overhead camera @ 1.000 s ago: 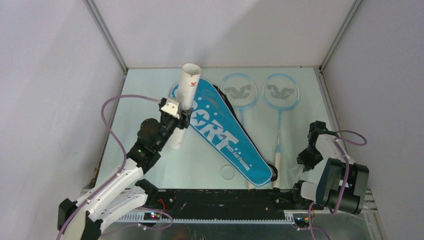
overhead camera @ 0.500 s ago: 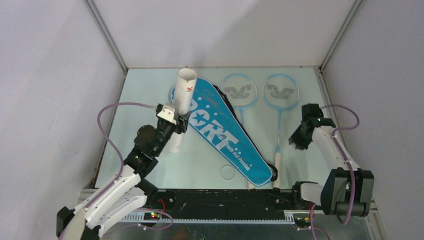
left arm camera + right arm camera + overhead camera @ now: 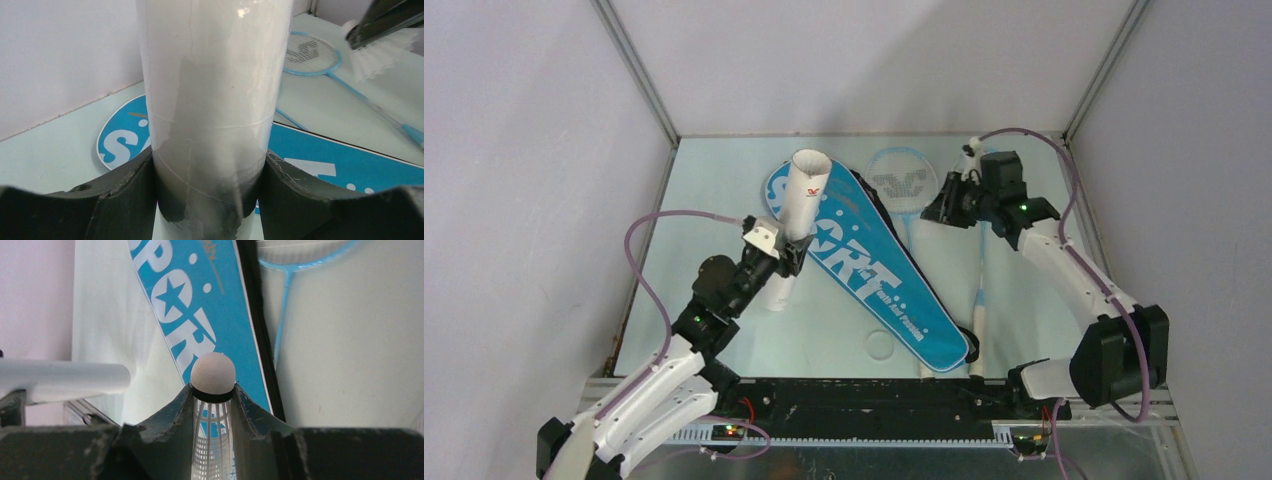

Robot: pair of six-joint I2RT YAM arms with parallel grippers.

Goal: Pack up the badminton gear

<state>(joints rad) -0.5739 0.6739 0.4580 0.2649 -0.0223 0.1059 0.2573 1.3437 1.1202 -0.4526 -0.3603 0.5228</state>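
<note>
My right gripper holds the shuttlecock and should go down, back and toward the blue bag next. It should release the shuttlecock on the bag's lettered part, because that flat side is clear.
My left gripper is shut on the long white tube and holds it tilted, open end up, over the wide end of the blue "SPORT" bag. In the left wrist view the tube sits between my fingers. My right gripper is shut on a white shuttlecock, cork tip forward, held in the air to the right of the tube's mouth. It also shows in the left wrist view. One light-blue racket lies beside the bag. The other racket is partly hidden by my right arm.
A small clear round cap lies on the table near the bag's narrow end. White enclosure walls with metal posts close in the left, far and right sides. The bag's black strap edge runs beside the racket shaft.
My right arm has swung from the near right to the far middle, carrying the shuttlecock towards the tube's mouth. The left gripper has shifted the tube slightly.
</note>
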